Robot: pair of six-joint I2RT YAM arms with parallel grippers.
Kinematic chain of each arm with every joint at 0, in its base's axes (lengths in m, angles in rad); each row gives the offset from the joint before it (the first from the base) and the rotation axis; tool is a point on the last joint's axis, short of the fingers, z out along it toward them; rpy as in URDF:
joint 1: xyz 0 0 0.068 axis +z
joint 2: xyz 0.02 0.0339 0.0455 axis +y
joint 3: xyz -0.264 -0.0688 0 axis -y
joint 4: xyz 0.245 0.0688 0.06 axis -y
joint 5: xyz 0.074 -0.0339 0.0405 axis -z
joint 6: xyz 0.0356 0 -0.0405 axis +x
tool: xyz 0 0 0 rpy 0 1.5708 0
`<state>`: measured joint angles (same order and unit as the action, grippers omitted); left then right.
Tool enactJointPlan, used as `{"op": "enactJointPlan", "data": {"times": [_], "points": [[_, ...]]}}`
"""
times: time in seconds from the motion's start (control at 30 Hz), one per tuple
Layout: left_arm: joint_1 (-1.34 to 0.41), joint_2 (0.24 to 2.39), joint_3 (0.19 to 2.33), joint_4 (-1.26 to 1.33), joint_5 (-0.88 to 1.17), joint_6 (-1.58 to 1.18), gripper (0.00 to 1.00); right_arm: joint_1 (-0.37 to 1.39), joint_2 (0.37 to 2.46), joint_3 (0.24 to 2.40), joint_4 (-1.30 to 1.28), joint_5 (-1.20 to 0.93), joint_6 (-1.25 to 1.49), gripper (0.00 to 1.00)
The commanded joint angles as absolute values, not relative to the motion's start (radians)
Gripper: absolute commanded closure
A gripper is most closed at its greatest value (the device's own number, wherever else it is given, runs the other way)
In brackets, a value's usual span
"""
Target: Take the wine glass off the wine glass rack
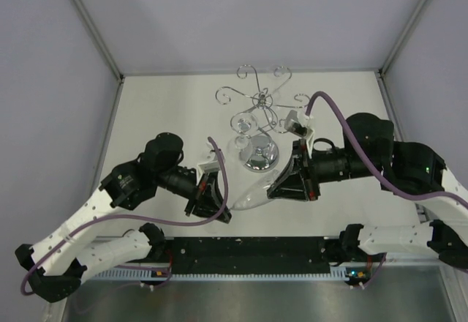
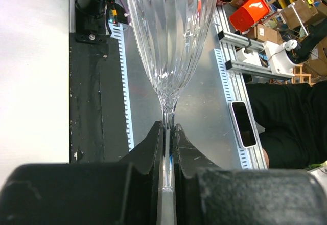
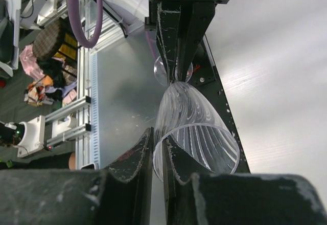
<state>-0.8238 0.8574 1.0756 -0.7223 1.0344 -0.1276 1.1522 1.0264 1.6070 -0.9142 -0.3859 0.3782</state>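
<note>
My right gripper will next carry the sideways glass outward and down to the bare tabletop beside the rack (image 1: 257,102), turn it upright, lower it and release it.
A clear ribbed stemmed glass (image 1: 252,195) is held on its side between both grippers, above the table's near edge. My left gripper (image 1: 221,206) is shut on its stem (image 2: 167,113). My right gripper (image 1: 276,186) is shut on the rim of its bowl (image 3: 196,128), one finger inside and one outside. The chrome wine glass rack (image 1: 257,102) stands behind on its round mirrored base (image 1: 262,154). A small clear wine glass (image 1: 242,128) appears to hang from an arm on the rack's left side. Both grippers are apart from it.
Grey walls enclose the white table (image 1: 168,110) on the left, back and right. A black strip (image 1: 248,247) and a metal rail run along the near edge between the arm bases. The left gripper also shows in the right wrist view (image 3: 179,74).
</note>
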Motion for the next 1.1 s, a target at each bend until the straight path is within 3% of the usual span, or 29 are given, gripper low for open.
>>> {"op": "enactJointPlan", "data": {"times": [0.0,0.1,0.3,0.4,0.73,1.07], "points": [[-0.825,0.854,1.112,-0.686,1.037,-0.107,0.89,1.143,0.989,1.589,-0.853,-0.425,0.402,0.91],[-0.827,0.851,1.106,-0.680,1.054,-0.098,0.79,1.143,0.974,1.566,-0.828,-0.440,0.410,0.96],[-0.828,0.835,1.098,-0.664,1.077,-0.080,0.42,1.143,0.931,1.520,-0.782,-0.463,0.422,1.00],[-0.827,0.825,1.089,-0.640,1.072,-0.078,0.35,1.143,0.914,1.502,-0.773,-0.463,0.428,1.00],[-0.828,0.871,1.134,-0.632,0.861,-0.101,0.32,1.141,0.871,1.462,-0.860,-0.368,0.408,1.00],[-0.827,0.865,1.233,-0.666,0.522,-0.170,0.32,1.128,0.880,1.404,-1.011,-0.051,0.422,1.00]]}}
